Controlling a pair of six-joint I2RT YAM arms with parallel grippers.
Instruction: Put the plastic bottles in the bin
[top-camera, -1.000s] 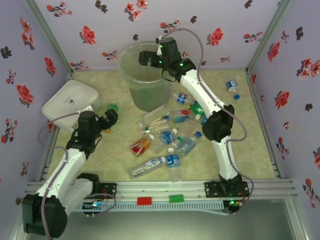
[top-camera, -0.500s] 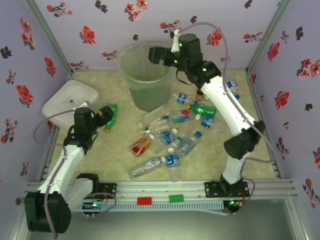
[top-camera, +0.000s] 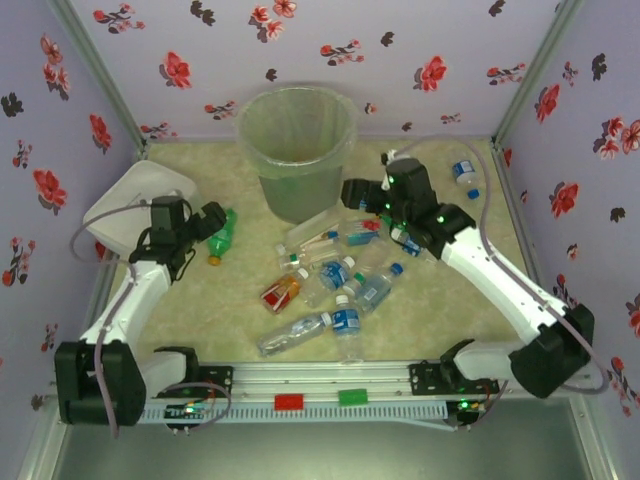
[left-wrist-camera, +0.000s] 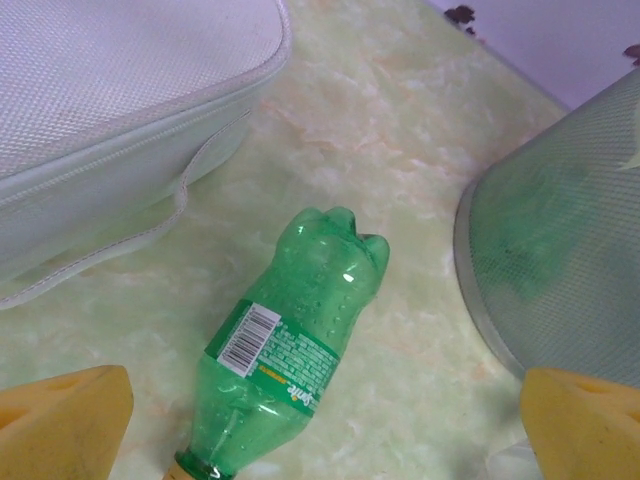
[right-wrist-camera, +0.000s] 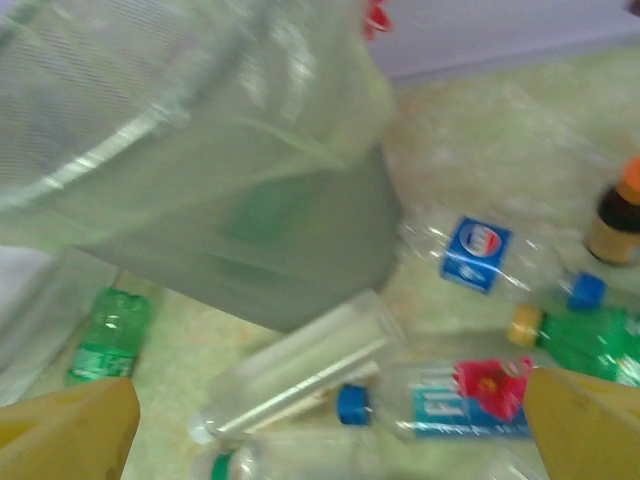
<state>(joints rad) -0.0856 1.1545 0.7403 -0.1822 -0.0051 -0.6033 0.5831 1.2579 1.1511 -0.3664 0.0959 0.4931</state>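
Observation:
The labelled middle of the green bottle (top-camera: 222, 238) (left-wrist-camera: 273, 352) comes next for my open left gripper, which moves down and closes there, since bare tabletop on both its sides leaves finger room.
The bin (top-camera: 296, 150) stands at the back middle of the table, translucent grey-green with a liner. A green plastic bottle (top-camera: 222, 232) lies to its left; it shows large in the left wrist view (left-wrist-camera: 290, 345), lying flat with its neck toward the camera. My left gripper (top-camera: 205, 222) hovers open just short of it, its yellow fingertips (left-wrist-camera: 62, 420) wide apart and holding nothing. Several clear blue-labelled bottles (top-camera: 345, 320) and an amber one (top-camera: 282, 292) lie heaped in the middle. My right gripper (top-camera: 355, 192) hangs open above the heap's far side, by the bin's foot (right-wrist-camera: 240, 230).
A white rounded-square container (top-camera: 135, 205) sits at the left wall, close to the green bottle. One clear bottle (top-camera: 464, 172) lies alone at the back right. A small brown vial with an orange cap (right-wrist-camera: 612, 215) stands beside another green bottle (right-wrist-camera: 590, 340).
The right gripper has come away from above the bin, down and to the right, over the heap of bottles. The left gripper has shifted slightly back-left, staying open by the green bottle.

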